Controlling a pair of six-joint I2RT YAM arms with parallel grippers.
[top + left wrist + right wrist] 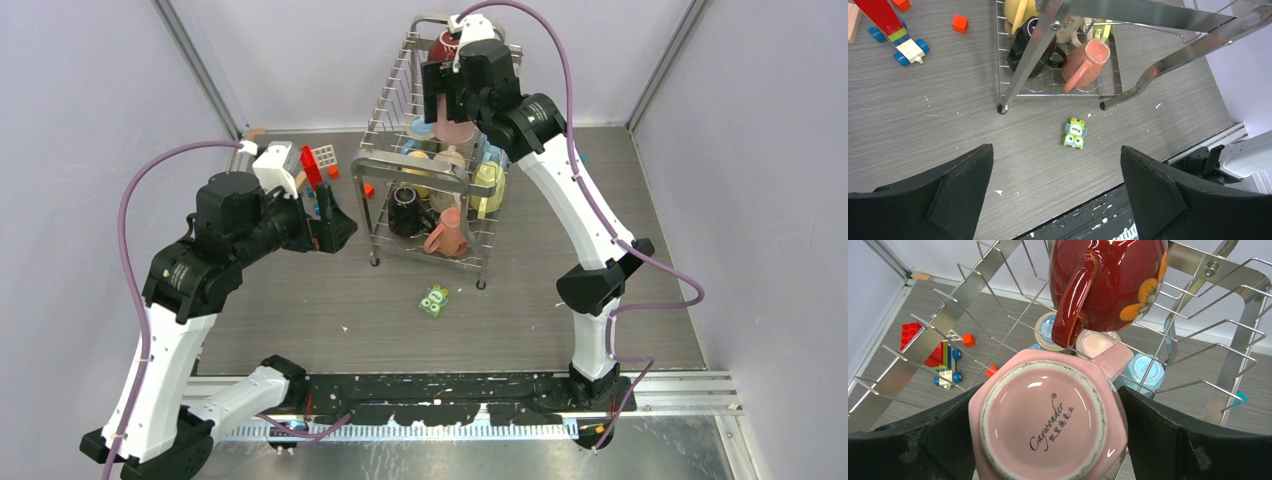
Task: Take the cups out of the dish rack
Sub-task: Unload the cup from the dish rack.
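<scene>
I should next tilt my left gripper up and swing it outward onto the pale pink mug (455, 131) in my right gripper.
The silver wire dish rack (385, 110) stands at the table's far middle. My right gripper (450, 100) is at its upper tier, shut on an upturned pale pink mug (1045, 425), one finger on each side of it. A dark red flowered mug (1113, 280) rests on the upper tier just beyond it, with light blue mugs (1143, 370) below. On the lower tier lie a salmon mug (1085, 62), a black mug (1023, 47) and a yellow mug (488, 185). My left gripper (335, 225) is open and empty, left of the rack above the table.
A small green owl toy (434, 300) lies on the table in front of the rack, also seen in the left wrist view (1074, 133). Coloured toy blocks (310, 170) sit left of the rack. Grey walls close in on both sides.
</scene>
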